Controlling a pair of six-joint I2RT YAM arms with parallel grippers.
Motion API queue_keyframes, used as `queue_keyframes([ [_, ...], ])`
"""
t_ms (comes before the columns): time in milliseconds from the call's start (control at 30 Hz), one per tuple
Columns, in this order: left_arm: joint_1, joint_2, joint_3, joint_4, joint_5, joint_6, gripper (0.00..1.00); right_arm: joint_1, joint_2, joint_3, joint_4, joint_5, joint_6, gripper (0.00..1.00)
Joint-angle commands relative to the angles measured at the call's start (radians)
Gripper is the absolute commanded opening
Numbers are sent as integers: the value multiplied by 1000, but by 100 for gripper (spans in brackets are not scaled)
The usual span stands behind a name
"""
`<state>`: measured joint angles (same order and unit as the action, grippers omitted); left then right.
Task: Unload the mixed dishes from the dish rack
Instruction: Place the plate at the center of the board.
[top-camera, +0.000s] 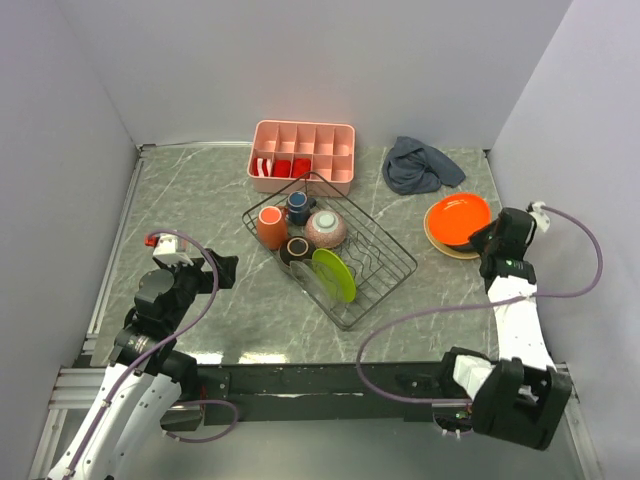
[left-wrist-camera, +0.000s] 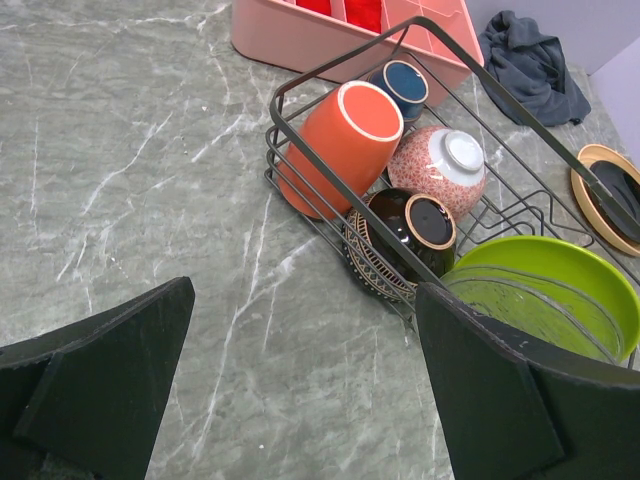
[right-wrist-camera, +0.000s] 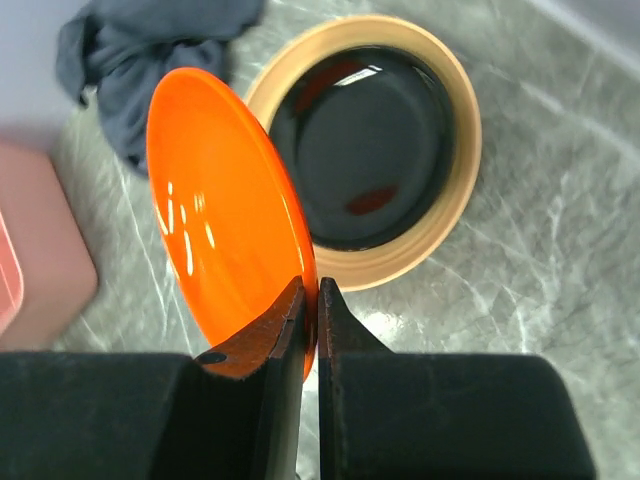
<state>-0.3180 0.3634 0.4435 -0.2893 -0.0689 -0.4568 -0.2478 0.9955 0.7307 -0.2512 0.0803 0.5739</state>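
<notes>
I should bring the orange-red plate down next with my right gripper and release its rim, as the dark side of the dark plate resting in the tan plate (right-wrist-camera: 450, 190) is empty below.
The black wire dish rack (top-camera: 385, 262) sits mid-table holding an orange mug (top-camera: 269, 227), a small dark-blue cup (top-camera: 298, 206), a pinkish speckled bowl (top-camera: 326, 229), a dark-brown bowl (top-camera: 296, 251) and a lime green plate (top-camera: 335, 274). My right gripper (right-wrist-camera: 309, 300) is shut on the rim of the orange-red plate (right-wrist-camera: 225, 225), holding it tilted over the tan plate (right-wrist-camera: 450, 190) at the right (top-camera: 445, 247). My left gripper (left-wrist-camera: 305, 390) is open and empty, over bare table left of the rack (left-wrist-camera: 330, 120).
A pink compartment tray (top-camera: 303, 157) with red-white items stands behind the rack. A dark grey cloth (top-camera: 420, 166) lies at the back right. White walls close the table on three sides.
</notes>
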Motion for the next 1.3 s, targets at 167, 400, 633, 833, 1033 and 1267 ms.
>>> queue_keyframes([
  [167,-3,-11,44,27,-15,17,99,-179,166,-30,279,-132,268,0],
  [400,-3,-6,47,21,-28,18,99,-235,323,-36,326,-168,310,0],
  [633,-1,-3,47,18,-35,17,99,-252,442,-21,368,-212,324,2],
  [833,-1,14,49,19,-25,18,100,-252,497,27,316,-231,285,39],
  [1033,-1,26,49,22,-9,21,99,-252,434,36,218,-200,228,61],
  [1267,0,35,47,32,17,23,99,-239,306,45,124,-192,181,88],
])
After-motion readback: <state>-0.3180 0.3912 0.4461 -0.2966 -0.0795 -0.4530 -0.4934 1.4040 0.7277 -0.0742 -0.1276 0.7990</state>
